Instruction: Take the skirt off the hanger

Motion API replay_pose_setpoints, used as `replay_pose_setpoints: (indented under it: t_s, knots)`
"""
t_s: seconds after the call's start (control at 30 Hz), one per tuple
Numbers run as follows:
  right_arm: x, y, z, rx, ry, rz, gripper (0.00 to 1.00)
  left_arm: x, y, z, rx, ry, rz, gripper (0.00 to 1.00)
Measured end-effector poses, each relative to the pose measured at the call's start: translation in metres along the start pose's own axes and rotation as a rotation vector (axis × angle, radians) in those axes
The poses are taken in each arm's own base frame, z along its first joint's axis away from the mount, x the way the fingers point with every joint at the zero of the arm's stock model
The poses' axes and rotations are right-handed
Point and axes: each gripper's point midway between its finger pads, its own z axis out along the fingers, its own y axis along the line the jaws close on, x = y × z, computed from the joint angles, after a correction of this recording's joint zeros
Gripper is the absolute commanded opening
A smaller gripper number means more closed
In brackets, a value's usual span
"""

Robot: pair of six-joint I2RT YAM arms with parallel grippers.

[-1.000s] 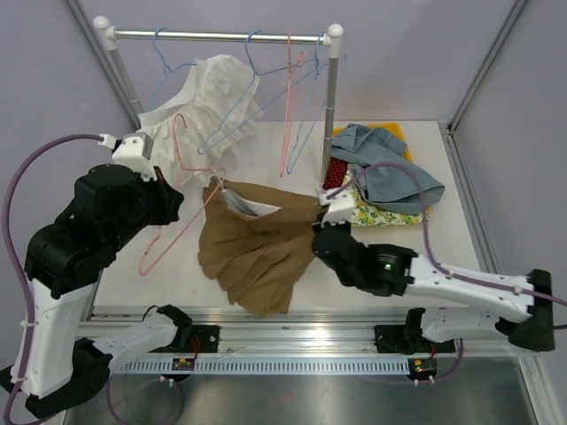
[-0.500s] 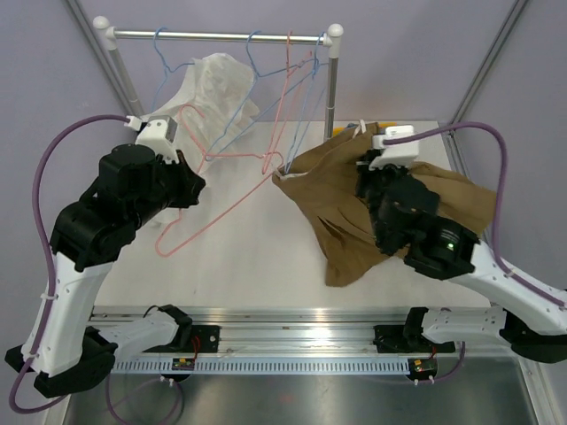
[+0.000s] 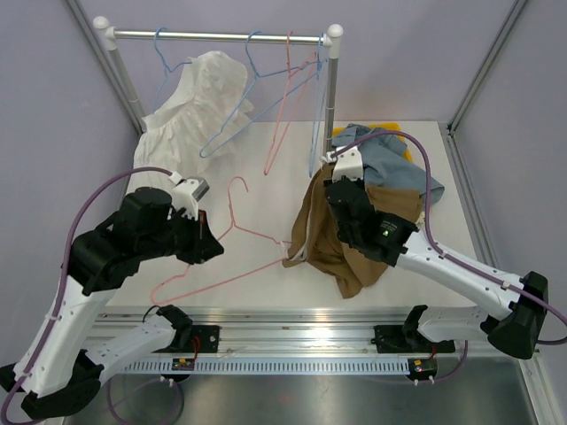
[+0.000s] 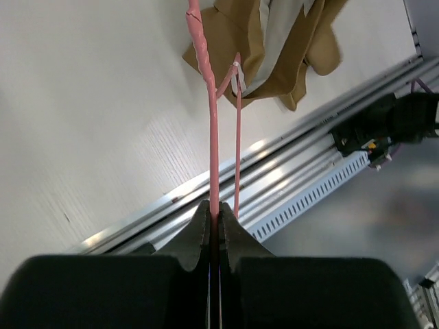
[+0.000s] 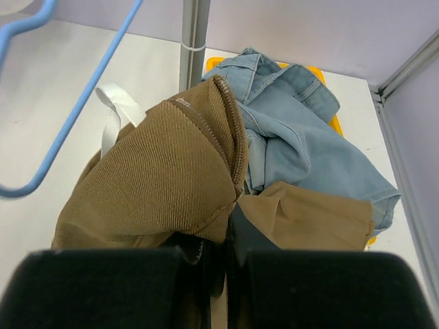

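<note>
I will next raise my right gripper, then lower the skirt onto the blue jeans (image 3: 388,166) and let it go, because they lie outward, to the gripper's right in the top view.
The brown skirt (image 3: 350,243) hangs bunched from my right gripper (image 3: 335,184), right of the table's middle. In the right wrist view the gripper (image 5: 221,236) is shut on the skirt's corduroy waistband (image 5: 158,185), with a white hanging loop (image 5: 113,103) beside it. My left gripper (image 3: 211,246) is shut on the pink hanger (image 3: 235,266), which lies low over the table. In the left wrist view the fingers (image 4: 199,226) clamp the hanger wire (image 4: 212,137). Its far end reaches the skirt's edge (image 4: 274,55). I cannot tell whether they are still hooked together.
A clothes rack (image 3: 221,35) stands at the back with a white garment (image 3: 195,97) and blue and pink hangers (image 3: 283,97). Its right pole (image 3: 331,88) is close behind my right gripper. A blue denim garment lies on a yellow tray at the back right.
My right arm has risen a little overall with the skirt, and is near the pole. My left arm has dropped towards the front, lowering the pink hanger.
</note>
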Motion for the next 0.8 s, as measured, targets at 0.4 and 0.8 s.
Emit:
replay_pose_setpoints:
  t_s: [0.4, 0.8]
  knots:
    - [0.104, -0.094, 0.061, 0.303, 0.190, 0.161, 0.00, 0.011, -0.031, -0.066, 0.165, -0.121, 0.018, 0.00]
    - [0.113, -0.178, 0.075, 0.484, 0.249, 0.343, 0.00, 0.020, -0.041, -0.096, 0.223, -0.157, -0.008, 0.00]
